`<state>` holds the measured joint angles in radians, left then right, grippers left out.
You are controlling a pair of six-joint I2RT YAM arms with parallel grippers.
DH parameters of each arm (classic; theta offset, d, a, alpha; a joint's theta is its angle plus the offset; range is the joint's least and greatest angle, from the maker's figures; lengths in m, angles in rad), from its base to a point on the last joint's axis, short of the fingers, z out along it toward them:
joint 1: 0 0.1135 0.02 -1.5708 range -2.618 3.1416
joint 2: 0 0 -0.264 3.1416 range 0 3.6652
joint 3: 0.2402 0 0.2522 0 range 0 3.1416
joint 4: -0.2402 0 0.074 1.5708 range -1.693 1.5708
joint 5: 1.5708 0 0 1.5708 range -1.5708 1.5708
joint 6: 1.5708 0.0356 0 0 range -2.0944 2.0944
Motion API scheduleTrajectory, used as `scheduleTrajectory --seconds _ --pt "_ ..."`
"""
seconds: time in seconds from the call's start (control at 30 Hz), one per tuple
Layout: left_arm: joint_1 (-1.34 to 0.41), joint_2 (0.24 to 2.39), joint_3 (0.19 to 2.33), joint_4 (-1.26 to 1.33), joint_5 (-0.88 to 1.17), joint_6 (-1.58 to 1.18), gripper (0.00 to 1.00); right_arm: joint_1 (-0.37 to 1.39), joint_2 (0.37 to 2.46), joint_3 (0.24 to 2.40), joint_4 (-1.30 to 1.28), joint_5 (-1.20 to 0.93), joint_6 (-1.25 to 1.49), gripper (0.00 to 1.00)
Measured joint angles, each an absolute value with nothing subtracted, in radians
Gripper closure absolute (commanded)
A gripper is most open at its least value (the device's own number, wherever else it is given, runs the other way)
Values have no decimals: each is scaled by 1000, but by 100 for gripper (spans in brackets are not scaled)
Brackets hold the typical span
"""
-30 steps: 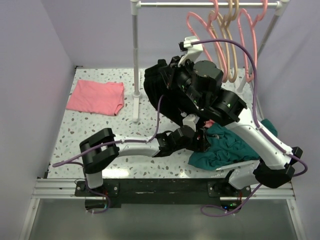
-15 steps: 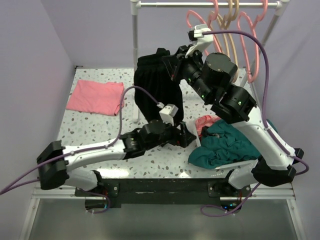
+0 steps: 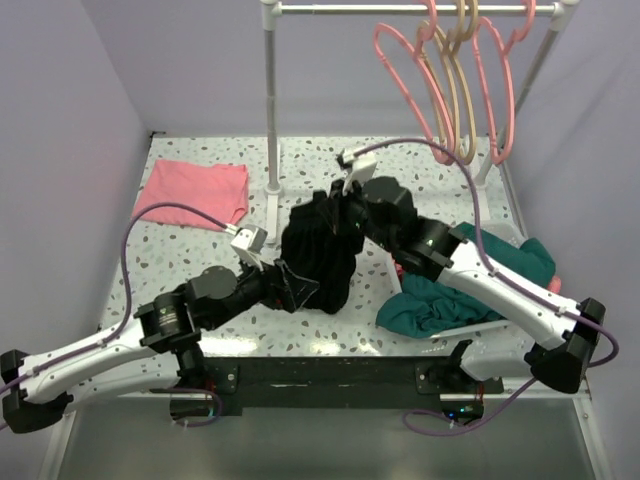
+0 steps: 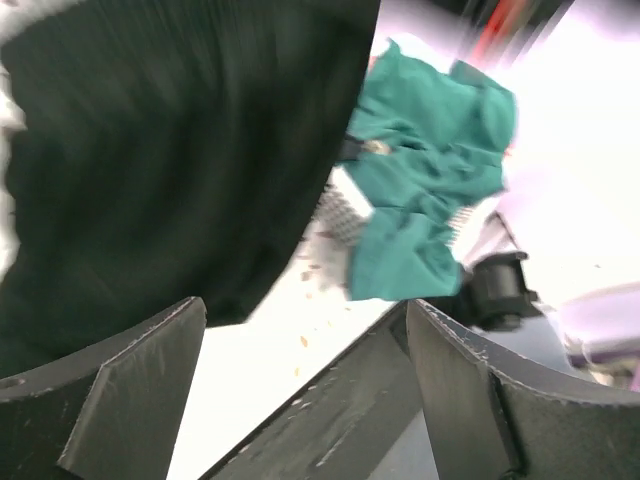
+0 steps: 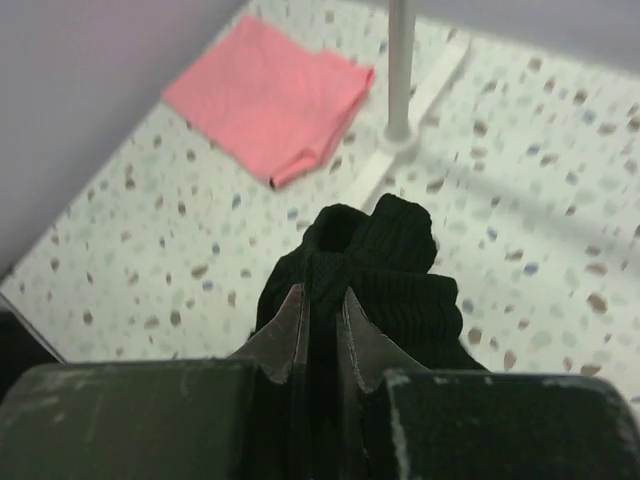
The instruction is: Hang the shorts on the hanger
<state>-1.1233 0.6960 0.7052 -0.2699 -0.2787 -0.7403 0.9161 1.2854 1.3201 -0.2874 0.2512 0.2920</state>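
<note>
The left gripper should turn to face down next and reach the corner of the shorts' waistband [image 3: 304,208] that is not held, because the left gripper still points sideways past the shorts.
The black shorts [image 3: 320,250] hang bunched from my right gripper [image 3: 340,207], which is shut on their ribbed waistband [image 5: 385,255] low over the table's middle. My left gripper [image 3: 290,283] is open and empty, just left of the shorts' lower part; the dark cloth [image 4: 170,150] fills the upper left of its wrist view, beyond the fingers [image 4: 130,390]. The salmon-pink hangers [image 3: 405,70] hang on the rail [image 3: 400,8] at the back right, with a tan hanger [image 3: 462,80] between them.
A folded pink cloth [image 3: 192,194] lies at the back left. A teal garment [image 3: 470,285] is heaped at the front right, under the right arm, with a bit of red cloth [image 3: 402,270] beside it. The rack's white post [image 3: 271,110] stands behind the shorts.
My right gripper has come down and toward the front with the shorts, away from the hangers. My left arm has drawn back left; its open gripper now sits beside the shorts.
</note>
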Motion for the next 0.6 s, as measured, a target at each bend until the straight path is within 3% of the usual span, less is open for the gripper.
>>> scheduleTrajectory --seconds 0.2,0.3,0.33,0.43,0.5,0.53,0.6 --pt "-1071 726 776 -490 -416 -805 14 1061 1271 950 -174 233 362 100" --pt "-977 802 795 -551 -428 -820 15 1223 1269 849 -141 256 374 79" --pt "-939 823 794 -565 -419 -819 16 1273 1263 821 -131 263 375 66" --pt "-816 856 781 -566 -355 -799 22 1341 1225 759 -120 285 386 41" --pt "-766 886 781 -560 -319 -782 25 1359 1193 746 -136 309 390 31" --pt "-754 910 781 -556 -295 -770 25 1364 1174 746 -154 332 387 22" --pt "-751 958 776 -538 -239 -742 26 1366 1126 747 -191 381 389 18"
